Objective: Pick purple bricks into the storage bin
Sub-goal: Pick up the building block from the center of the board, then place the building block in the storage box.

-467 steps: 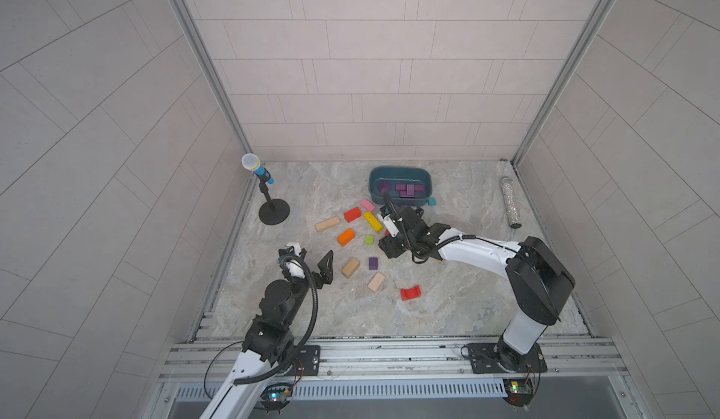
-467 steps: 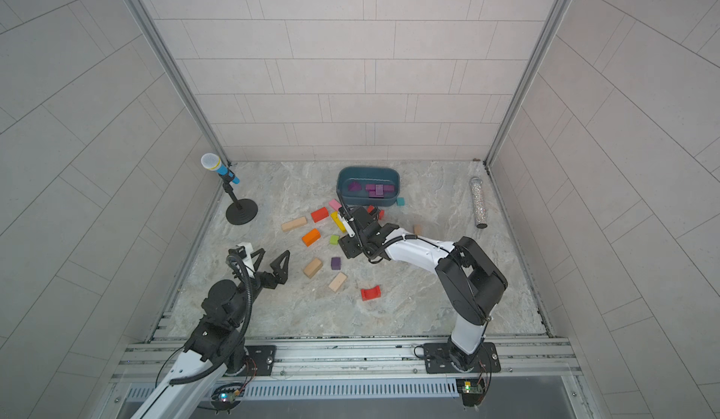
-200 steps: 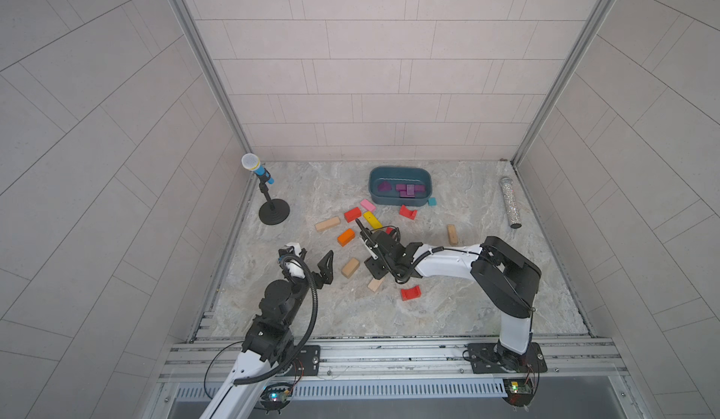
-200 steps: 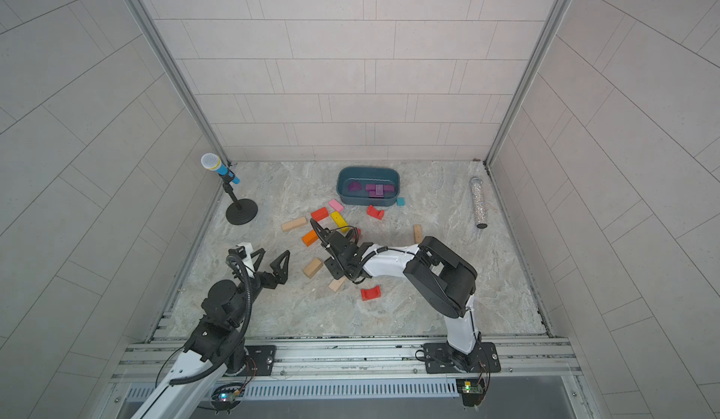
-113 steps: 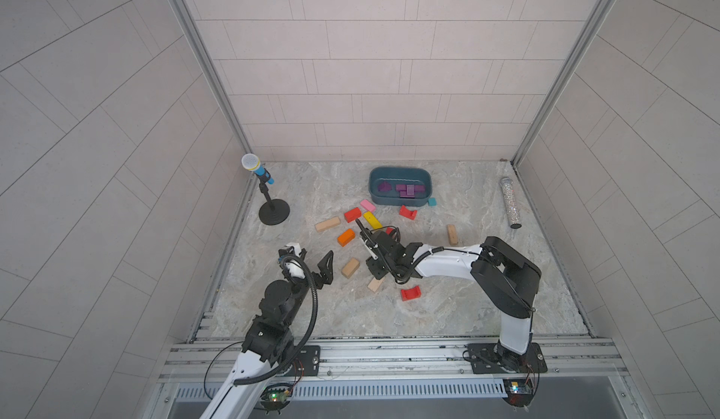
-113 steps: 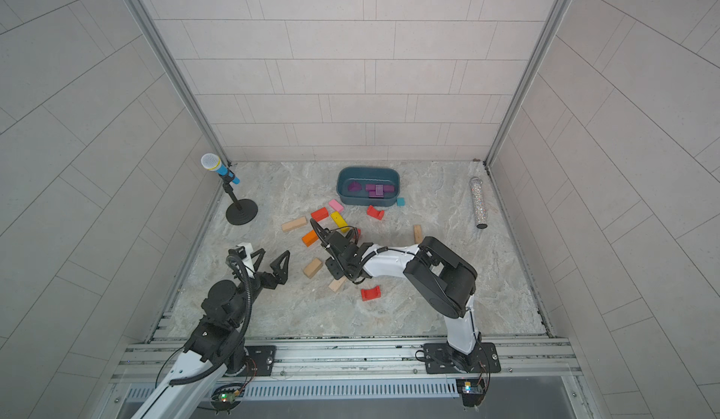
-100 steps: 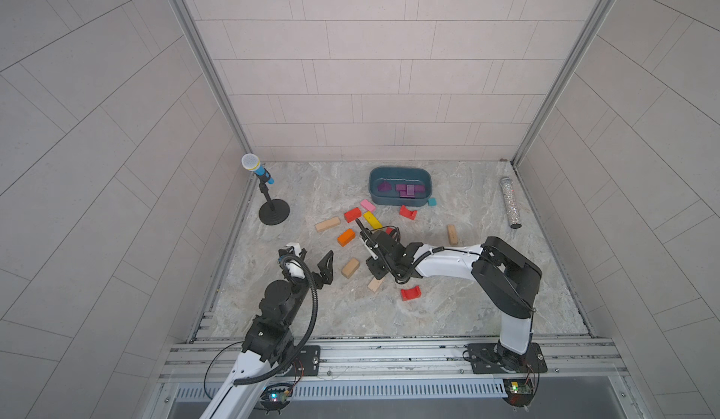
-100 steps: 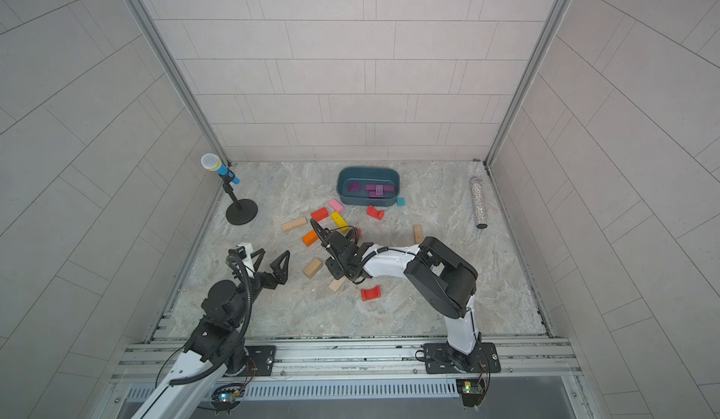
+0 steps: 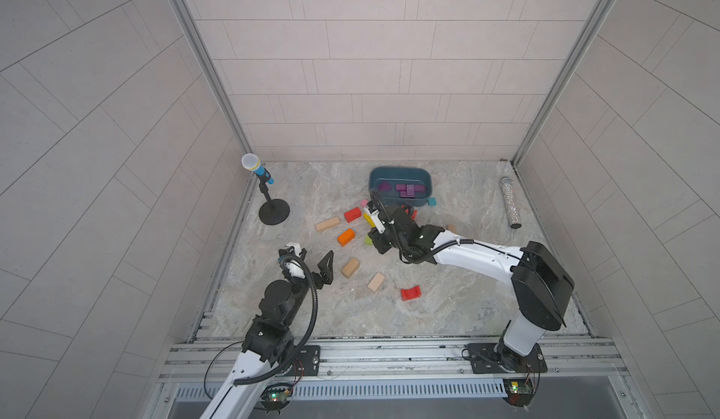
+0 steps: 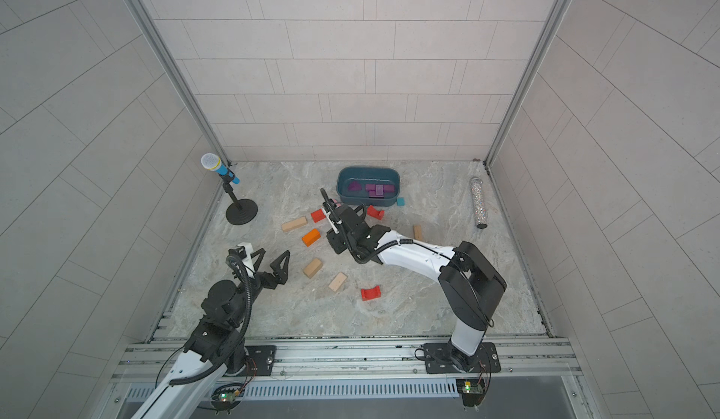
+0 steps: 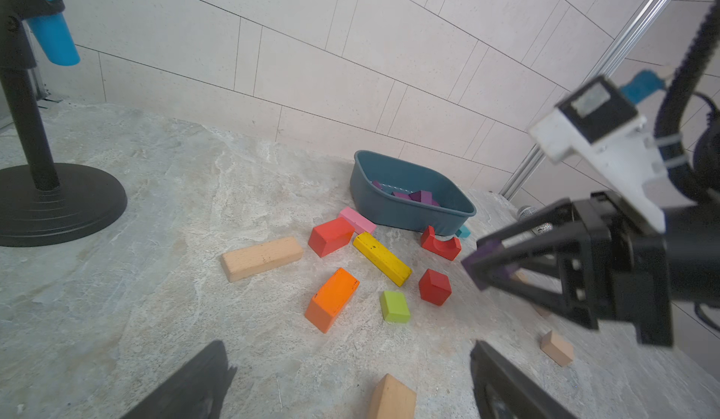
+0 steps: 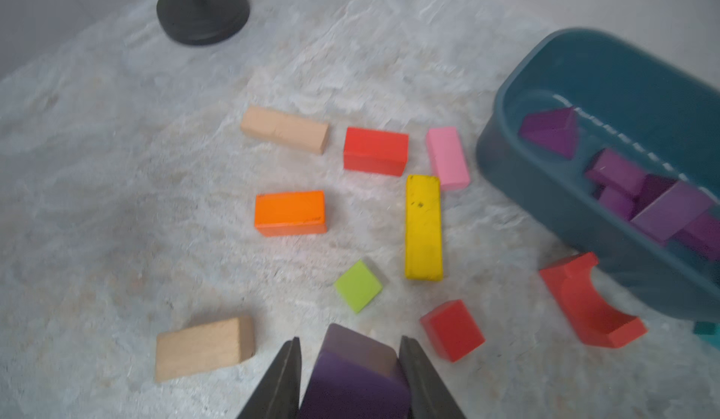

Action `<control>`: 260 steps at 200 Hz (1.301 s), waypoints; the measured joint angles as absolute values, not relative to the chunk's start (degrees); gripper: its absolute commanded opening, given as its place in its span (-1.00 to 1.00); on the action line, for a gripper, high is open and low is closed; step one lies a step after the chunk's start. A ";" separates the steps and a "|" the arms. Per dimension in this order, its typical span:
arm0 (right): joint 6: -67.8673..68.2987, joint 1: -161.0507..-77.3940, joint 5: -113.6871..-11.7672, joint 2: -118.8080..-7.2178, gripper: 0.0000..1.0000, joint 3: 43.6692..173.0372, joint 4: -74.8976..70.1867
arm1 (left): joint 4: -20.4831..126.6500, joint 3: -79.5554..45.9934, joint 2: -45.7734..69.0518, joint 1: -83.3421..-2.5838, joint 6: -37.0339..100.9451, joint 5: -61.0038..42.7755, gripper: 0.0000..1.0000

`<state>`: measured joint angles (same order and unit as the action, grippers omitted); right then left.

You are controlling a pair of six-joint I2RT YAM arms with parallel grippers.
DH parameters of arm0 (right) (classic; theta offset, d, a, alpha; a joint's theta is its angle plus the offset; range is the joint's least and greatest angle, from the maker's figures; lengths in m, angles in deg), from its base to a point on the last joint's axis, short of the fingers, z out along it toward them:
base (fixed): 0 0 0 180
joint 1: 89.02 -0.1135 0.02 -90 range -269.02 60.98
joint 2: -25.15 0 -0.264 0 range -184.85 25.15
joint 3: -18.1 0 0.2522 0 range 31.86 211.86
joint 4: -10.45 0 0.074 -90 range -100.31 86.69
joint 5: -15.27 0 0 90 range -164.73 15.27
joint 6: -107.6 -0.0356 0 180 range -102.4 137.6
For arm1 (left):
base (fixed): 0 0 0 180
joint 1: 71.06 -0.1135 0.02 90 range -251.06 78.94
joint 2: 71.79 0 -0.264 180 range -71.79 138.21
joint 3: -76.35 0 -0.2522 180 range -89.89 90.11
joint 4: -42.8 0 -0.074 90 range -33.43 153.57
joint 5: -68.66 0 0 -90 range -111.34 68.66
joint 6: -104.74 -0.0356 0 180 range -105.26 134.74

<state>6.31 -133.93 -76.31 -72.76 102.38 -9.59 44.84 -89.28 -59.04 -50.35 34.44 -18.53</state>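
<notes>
My right gripper is holding my brick and should carry it outward over the rim of the bin, then release it in the bin's free gap (image 9: 393, 189) (image 12: 582, 159) beside its purple bricks.
My right gripper (image 12: 349, 343) is shut on a purple brick (image 12: 356, 366) and holds it off the marble floor; in the left wrist view the brick (image 11: 489, 250) shows between its fingertips. In both top views the right gripper (image 9: 377, 243) hangs over the scattered blocks, in front of the storage bin (image 9: 401, 171), and hides the brick. The teal bin (image 12: 545, 187) holds several purple bricks (image 12: 662, 206). My left gripper (image 9: 311, 259) stands open and empty at the front left, near a wooden block (image 11: 391, 397).
Red (image 12: 376, 150), pink (image 12: 447, 158), yellow (image 12: 423, 228), orange (image 12: 290, 212), green (image 12: 358, 286) and wooden (image 12: 202, 347) blocks lie before the bin. A red arch (image 9: 410, 293) lies nearer the front. A microphone stand (image 9: 272, 214) is at left, a glitter tube (image 9: 510, 203) at right.
The right gripper has shut on the purple brick, lifted it and moved a little back toward the bin. The left arm has not moved.
</notes>
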 measured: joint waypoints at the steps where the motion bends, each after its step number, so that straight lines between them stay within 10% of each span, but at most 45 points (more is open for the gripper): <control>1: 6.33 -133.75 -76.33 -72.78 -0.44 102.54 -9.57 | 44.84 -89.28 -59.04 -50.35 34.44 -18.53 1.00; 142: 9.41 -115.22 -74.74 -110.46 -0.43 147.04 -19.93 | 44.82 -89.28 -58.53 -50.35 34.44 -18.60 1.00; 191: 9.20 -114.25 -74.72 -111.81 0.52 149.55 -23.36 | 44.80 -89.28 -58.27 -50.35 34.44 -18.62 1.00; 260: 9.50 -112.92 -75.72 -111.75 0.56 151.85 -25.59 | 44.80 -89.28 -58.23 -50.35 34.44 -18.62 1.00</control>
<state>9.50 -112.92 -75.72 -111.75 151.85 -25.59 44.80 -89.28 -58.23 -50.35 34.44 -18.62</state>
